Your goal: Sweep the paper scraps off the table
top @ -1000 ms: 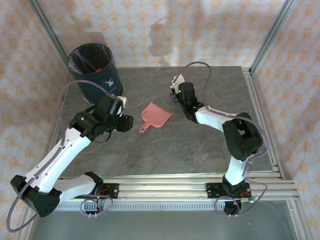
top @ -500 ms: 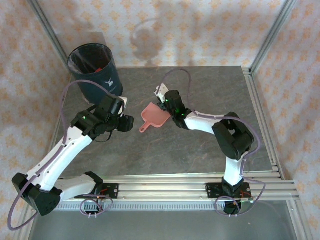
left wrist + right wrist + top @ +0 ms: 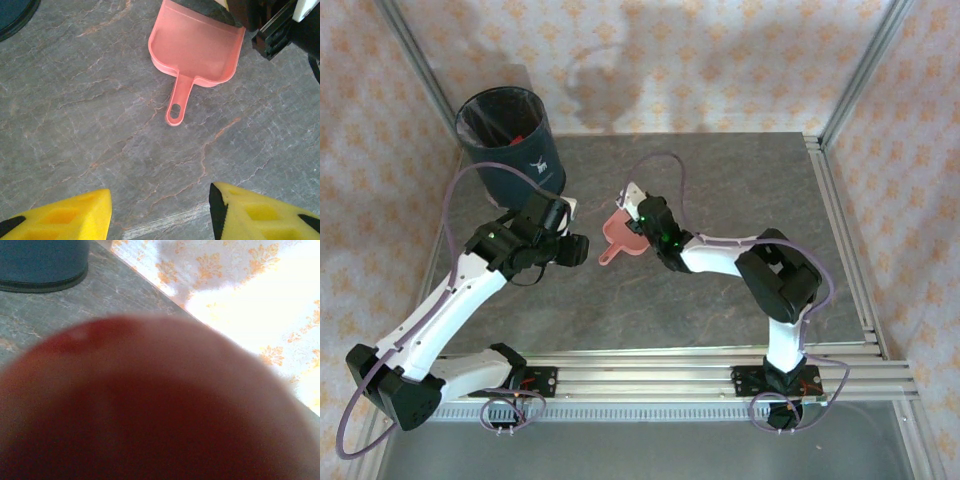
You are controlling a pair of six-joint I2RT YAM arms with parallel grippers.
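Observation:
The white brush should next go back and down to the dustpan's pink bottom in my right gripper, and I should release it there.
The pink dustpan [image 3: 623, 236] [image 3: 195, 50] lies on the table [image 3: 720, 170], its handle pointing at my left gripper [image 3: 575, 248] [image 3: 160, 212]. That gripper is open, its yellow fingers [image 3: 75, 212] wide apart over bare stone, a short way from the handle's end. My right gripper [image 3: 638, 205] hangs over the dustpan's far open edge and is shut. A dark part [image 3: 210, 10] at its tip meets the pan's mouth, and a whitish piece sticks out beyond it. A blurred dark-red mass [image 3: 150, 405] fills the right wrist view. The paper scraps are out of view on the table.
A dark blue bin [image 3: 510, 135] [image 3: 40, 262] with a plastic liner stands at the table's back left corner, something red inside it. Aluminium rails [image 3: 840, 230] edge the table on the right and front. Patterned walls close in the back and sides.
My right arm has swung left from the middle of the table until its gripper sits over the dustpan's far edge. The left arm and the dustpan have hardly moved.

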